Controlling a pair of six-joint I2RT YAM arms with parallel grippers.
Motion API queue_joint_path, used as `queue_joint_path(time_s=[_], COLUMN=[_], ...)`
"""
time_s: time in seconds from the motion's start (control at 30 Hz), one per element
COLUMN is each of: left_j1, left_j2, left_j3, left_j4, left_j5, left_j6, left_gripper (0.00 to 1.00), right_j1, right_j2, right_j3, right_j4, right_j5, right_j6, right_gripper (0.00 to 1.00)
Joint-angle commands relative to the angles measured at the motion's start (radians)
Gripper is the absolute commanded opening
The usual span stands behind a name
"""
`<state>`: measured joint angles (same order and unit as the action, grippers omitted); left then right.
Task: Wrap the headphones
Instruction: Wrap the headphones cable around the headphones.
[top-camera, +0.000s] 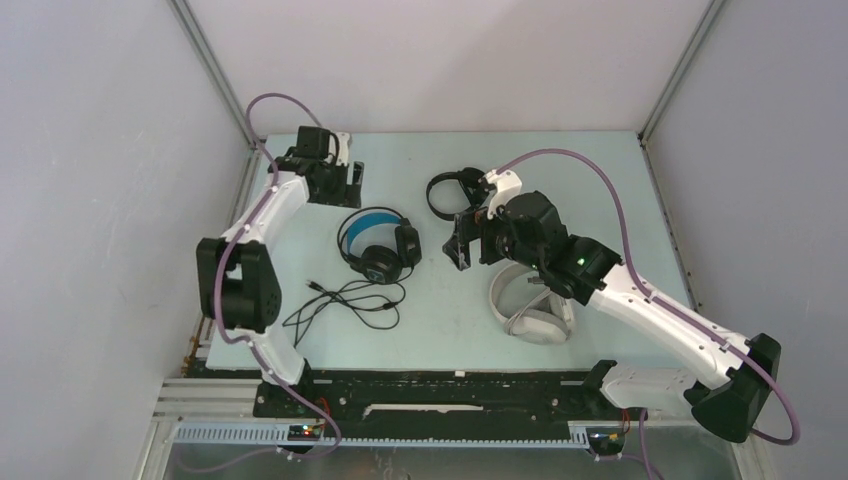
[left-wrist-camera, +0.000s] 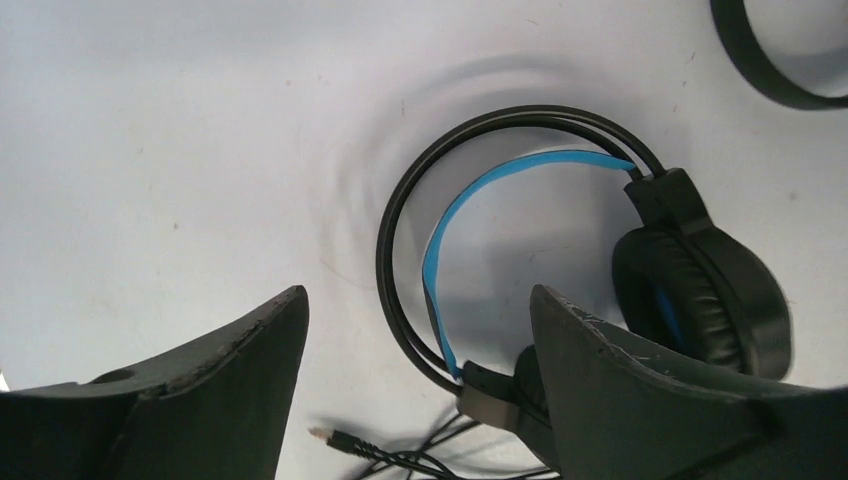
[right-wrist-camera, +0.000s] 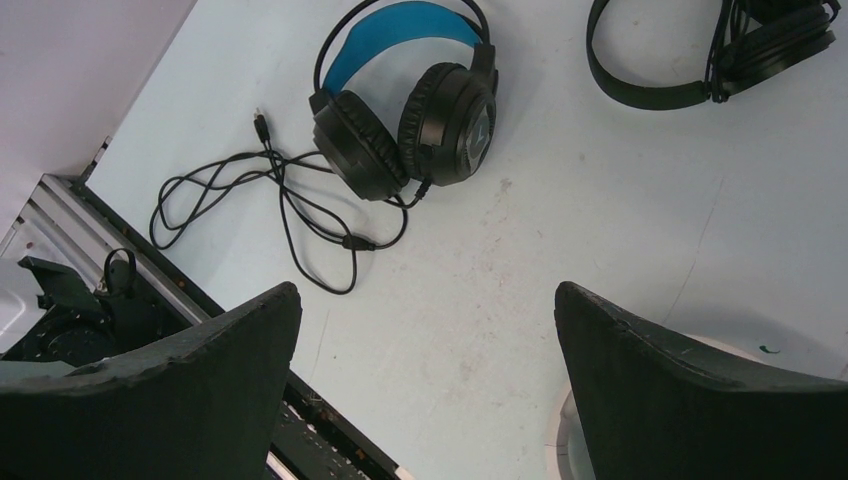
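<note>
The open fingers of my left gripper come down next astride the blue-lined band's outer arch (top-camera: 349, 219) (left-wrist-camera: 386, 230) and close there, well clear of the loose cable, since the arch lies below the gripper.
The bulky black headphones with blue lining (top-camera: 378, 245) lie left of centre on the table, their cable (top-camera: 345, 300) sprawled loose in front of them with the jack plug (left-wrist-camera: 330, 437) free. My left gripper (top-camera: 340, 188) hovers behind them, open and empty; in its wrist view (left-wrist-camera: 418, 295) the blue-lined band (left-wrist-camera: 500, 175) lies below the fingers. The thin black headphones (top-camera: 447, 192) lie at the back centre. My right gripper (top-camera: 462, 243) is open and empty over bare table (right-wrist-camera: 425, 290). The white headphones (top-camera: 530, 310) lie partly under the right arm.
The pale table (top-camera: 440, 330) is boxed in by grey walls at left, back and right. A black rail with wiring (right-wrist-camera: 90, 310) runs along the near edge. The right arm's purple hose (top-camera: 600, 180) arcs over the back right.
</note>
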<state>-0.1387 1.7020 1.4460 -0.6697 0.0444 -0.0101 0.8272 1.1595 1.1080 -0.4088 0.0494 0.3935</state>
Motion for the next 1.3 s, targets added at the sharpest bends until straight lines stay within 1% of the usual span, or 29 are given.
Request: queue_joint_path(time_s=[0.0,0.1,0.17,0.27,0.4,0.47,0.53,0.6,0.67,0.77,0.97,1.03,1.17,1.23,1.27], left_j1=[0.023,0.023,0.024,0.024,0.024,0.023,0.023,0.024,0.024,0.023,0.016,0.005,-0.022,-0.038,-0.048], left_j2=[0.108,0.194,0.243,0.288,0.31,0.309,0.309,0.305,0.308,0.334,0.301,0.296,0.287,0.284,0.277], left_j3=[0.115,0.193,0.21,0.196,0.138,0.101,0.082,0.074,0.073,0.102,0.043,0.037,0.01,0.002,-0.004], left_j4=[-0.01,-0.052,-0.061,-0.062,-0.012,0.029,0.044,0.05,0.05,-0.002,-0.002,-0.005,0.017,0.013,0.011], left_j5=[0.123,0.132,0.153,0.139,0.123,0.139,0.158,0.162,0.153,0.161,0.176,0.176,0.172,0.16,0.154], left_j6=[0.155,0.185,0.185,0.174,0.21,0.233,0.246,0.251,0.256,0.262,0.218,0.217,0.201,0.194,0.191], left_gripper=[0.87,0.87,0.87,0.86,0.81,0.81,0.76,0.74,0.69,0.58,0.57,0.55,0.37,0.3,0.24], right_j1=[0.01,0.011,0.011,0.009,0.012,0.014,0.014,0.015,0.014,0.014,0.013,0.015,0.015,0.015,0.016], right_j2=[-0.008,-0.013,-0.017,-0.018,-0.019,-0.017,-0.017,-0.019,-0.022,-0.029,-0.034,-0.034,-0.033,-0.036,-0.036], right_j3=[0.005,0.005,0.005,0.004,0.005,0.005,0.004,0.005,0.005,0.004,0.004,0.005,0.005,0.005,0.004], right_j4=[0.033,0.025,0.026,0.032,0.031,0.031,0.034,0.036,0.035,0.03,0.022,0.023,0.017,0.005,-0.002], right_j5=[-0.008,-0.002,-0.002,0.0,0.006,0.012,0.013,0.012,0.012,0.019,0.027,0.026,0.022,0.038,0.047], right_j6=[0.007,0.001,-0.002,-0.002,-0.007,-0.011,-0.015,-0.016,-0.02,-0.021,-0.024,-0.025,-0.022,-0.017,-0.014], right_gripper=[0.99,0.99,0.99,0.99,0.99,0.99,0.99,0.99,0.99,0.99,0.99,0.99,1.0,1.0,1.0])
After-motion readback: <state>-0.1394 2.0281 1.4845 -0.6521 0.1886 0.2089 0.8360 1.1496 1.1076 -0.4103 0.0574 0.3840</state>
